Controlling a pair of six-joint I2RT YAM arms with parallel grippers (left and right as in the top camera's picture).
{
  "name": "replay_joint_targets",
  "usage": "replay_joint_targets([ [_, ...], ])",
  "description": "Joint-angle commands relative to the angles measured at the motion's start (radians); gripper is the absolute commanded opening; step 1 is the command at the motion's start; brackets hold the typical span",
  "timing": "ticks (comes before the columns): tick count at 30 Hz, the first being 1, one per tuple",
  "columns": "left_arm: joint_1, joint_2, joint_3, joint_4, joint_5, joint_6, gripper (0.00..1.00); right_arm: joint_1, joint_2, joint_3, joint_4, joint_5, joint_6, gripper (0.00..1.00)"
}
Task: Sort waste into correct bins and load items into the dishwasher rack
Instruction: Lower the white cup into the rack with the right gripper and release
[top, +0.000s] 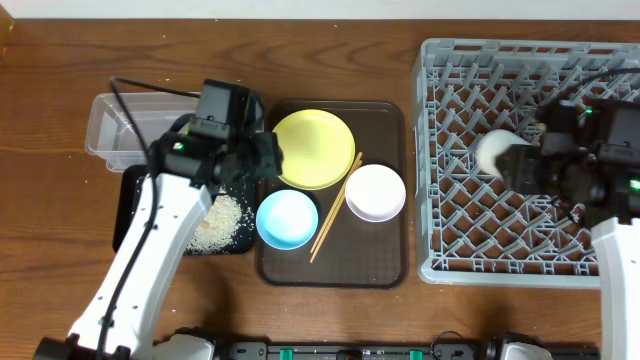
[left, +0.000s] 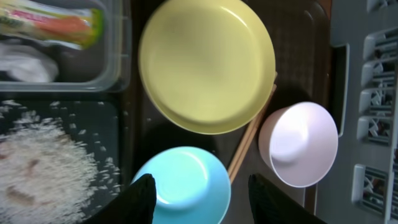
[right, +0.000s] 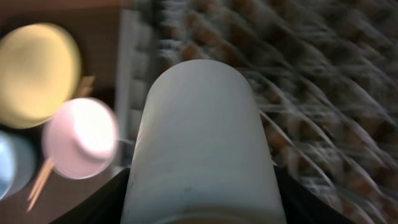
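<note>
The white cup (top: 492, 150) goes back and down with my right gripper next, for release among the grey rack's near wires, because that part stands empty.
My right gripper (top: 520, 165) is shut on the white cup (top: 492, 150), held on its side over the grey dishwasher rack (top: 440, 150); the cup fills the right wrist view (right: 199, 137). My left gripper (left: 199, 196) is open above the light blue bowl (left: 186, 183). The yellow plate (top: 313, 148), blue bowl (top: 286, 218), white bowl (top: 375, 192) and chopsticks (top: 335, 205) lie on the brown tray (top: 385, 265). The snack wrapper (left: 53, 22) lies in the clear tub (top: 110, 130). Rice grains (top: 225, 222) lie in the black tray (top: 125, 215).
A crumpled white wrapper or tissue (left: 25, 62) lies in the clear tub beside the snack wrapper. The left arm (top: 150, 260) crosses over the black tray. The rack stands right of the brown tray, close to its edge.
</note>
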Motion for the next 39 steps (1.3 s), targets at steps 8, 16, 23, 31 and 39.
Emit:
replay_joint_targets([
  [8,0.008,-0.007,0.010,-0.010,-0.039,0.018,0.51,-0.178,0.021,0.006,-0.170,0.256,0.140,0.05],
  [16,0.008,-0.007,0.010,-0.010,-0.039,0.018,0.51,-0.213,0.093,-0.064,-0.177,0.252,0.140,0.05],
  [23,0.008,-0.007,0.010,-0.010,-0.039,0.018,0.51,-0.213,0.182,-0.130,-0.105,0.246,0.140,0.14],
  [31,0.008,-0.007,0.010,-0.010,-0.039,0.018,0.56,-0.212,0.222,-0.139,-0.047,0.133,0.140,0.99],
  [39,0.008,-0.007,0.010,-0.030,-0.039,0.018,0.63,-0.212,0.200,-0.117,-0.069,0.101,0.140,0.99],
])
